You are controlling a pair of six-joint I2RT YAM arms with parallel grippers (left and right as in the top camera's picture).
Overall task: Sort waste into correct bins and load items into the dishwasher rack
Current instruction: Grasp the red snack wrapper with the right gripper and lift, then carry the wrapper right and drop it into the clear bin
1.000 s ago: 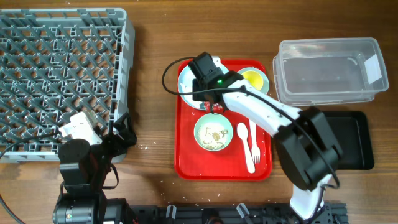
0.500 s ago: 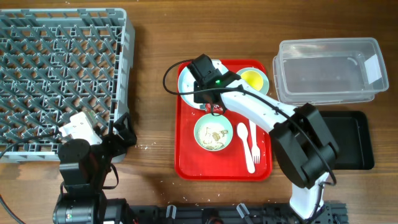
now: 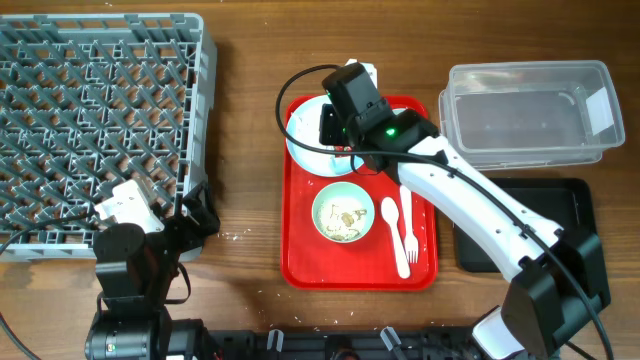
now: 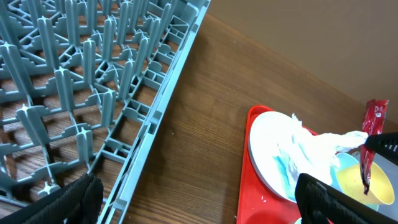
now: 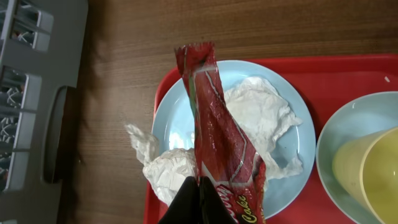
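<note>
My right gripper lifts and swings to the right in the overhead view next, then releases the wrapper over the clear plastic tub [image 3: 532,112], since it stands open.
My right gripper [image 5: 199,182] is shut on the slim red snack wrapper [image 5: 217,124], held lifted over the pale blue plate [image 5: 177,127]. Crumpled white tissue [image 5: 261,118] lies on that plate, and one edge rises toward the jaws. In the overhead view the right gripper [image 3: 330,128] hangs above the plate [image 3: 303,150] at the red tray's back left. A bowl with food scraps [image 3: 343,213], a white spoon [image 3: 390,215] and a fork [image 3: 408,228] lie on the tray. The yellow cup [image 5: 379,180] stands in a saucer. My left gripper [image 4: 199,205] is open beside the grey rack [image 3: 100,120].
The red serving tray [image 3: 300,255] sits mid-table. A clear plastic tub [image 3: 530,110] stands at the back right, with the flat black tray [image 3: 580,225] in front of it. Bare wood lies between the rack and the red tray.
The right gripper closed on the red wrapper and rose, shifting slightly right and back with it. Its elbow swung out to the right. The left arm stayed still.
</note>
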